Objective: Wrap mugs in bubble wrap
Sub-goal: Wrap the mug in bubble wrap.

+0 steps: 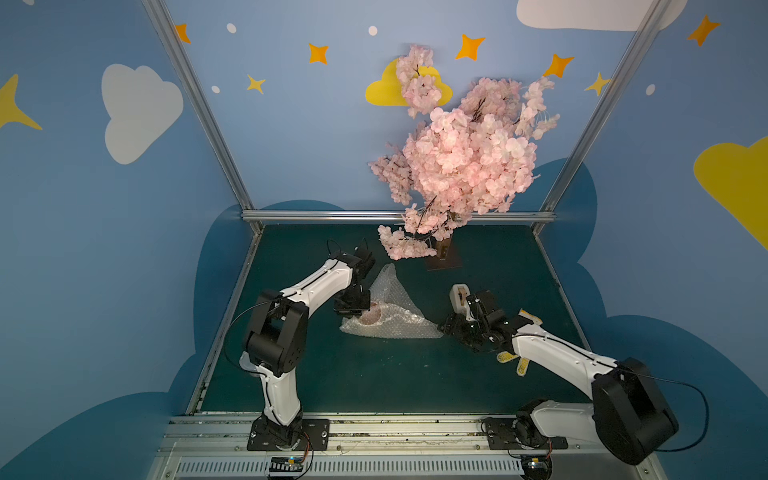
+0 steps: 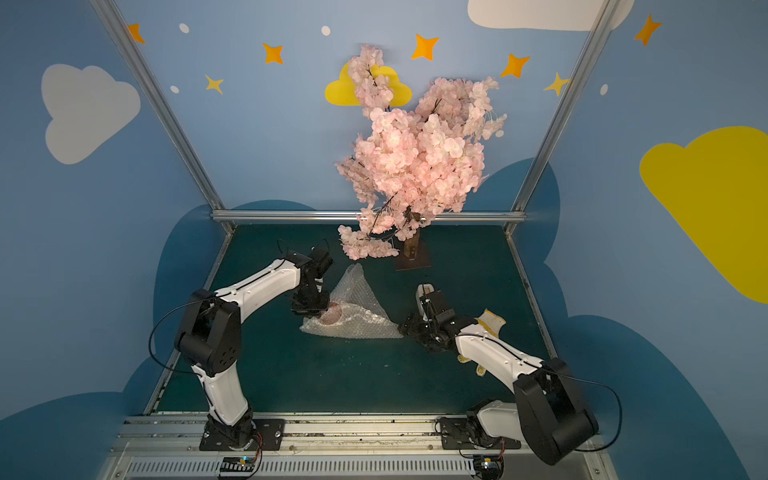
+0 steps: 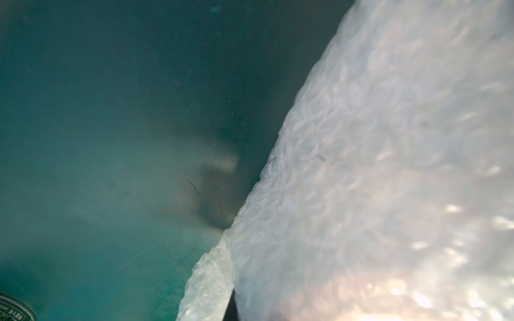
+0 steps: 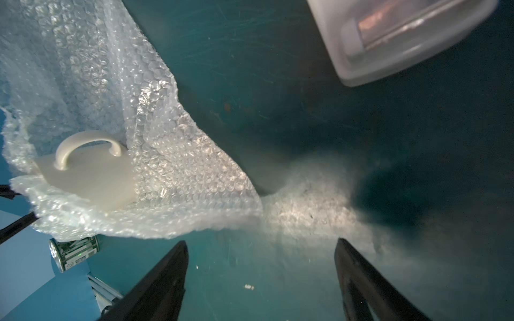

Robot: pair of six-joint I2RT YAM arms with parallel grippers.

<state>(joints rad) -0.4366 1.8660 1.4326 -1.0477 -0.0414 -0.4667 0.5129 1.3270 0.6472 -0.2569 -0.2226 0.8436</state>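
The bubble wrap's pointed corner (image 4: 251,207) is just in front of the open fingers. My right gripper will move in toward the mug (image 4: 86,172) next, over that corner.
The bubble wrap (image 1: 392,320) lies crumpled on the green table, with one flap standing up in a peak. The mug (image 4: 86,172) stands upright on the wrap, cream with its handle showing; in both top views it appears pinkish through the plastic (image 1: 371,318). My left gripper (image 1: 353,313) points down at the wrap's left end beside the mug, shut on the bubble wrap (image 3: 375,180), which fills much of the left wrist view. My right gripper (image 4: 260,247) is open and low over the table, its fingertips just short of the wrap's right corner (image 4: 250,211).
A cream tape dispenser (image 1: 458,299) stands just behind my right gripper. A yellow-and-white dotted glove (image 1: 530,318) lies under the right arm. A pink blossom tree on a dark base (image 1: 442,259) stands at the back. A green-labelled can (image 4: 73,253) lies past the mug.
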